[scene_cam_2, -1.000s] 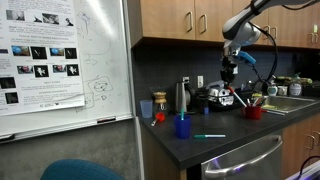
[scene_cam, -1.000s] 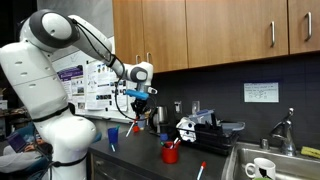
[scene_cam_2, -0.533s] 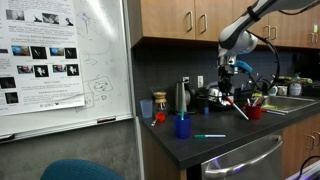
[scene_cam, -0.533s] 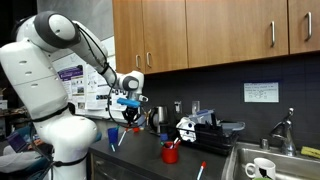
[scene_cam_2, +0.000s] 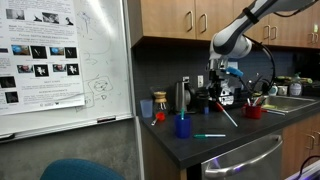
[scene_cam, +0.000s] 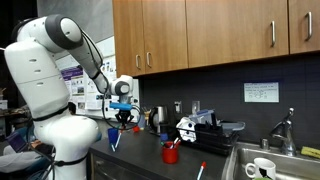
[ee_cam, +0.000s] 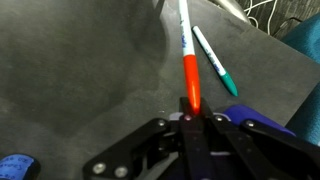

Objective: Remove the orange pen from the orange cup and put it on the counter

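Observation:
My gripper will move down toward the bare counter beside the green pen and let go of the orange-red end, because the held pen is still above the surface.
My gripper hangs above the dark counter near the blue cup, well away from the orange cup. In the wrist view the jaws are shut on the orange-red end of a pen whose far part is white with print. It points down toward the counter without touching it. The orange pen is the one in the jaws; other pens still show at the orange cup's rim.
A blue cup stands near the gripper. A green pen lies on the counter below. A white pen with a red end lies by the sink, where a white mug sits. Kitchen clutter lines the back wall.
The gripper has moved away from the orange cup toward the blue cup and come lower, carrying the held pen with it. The cups have not moved.

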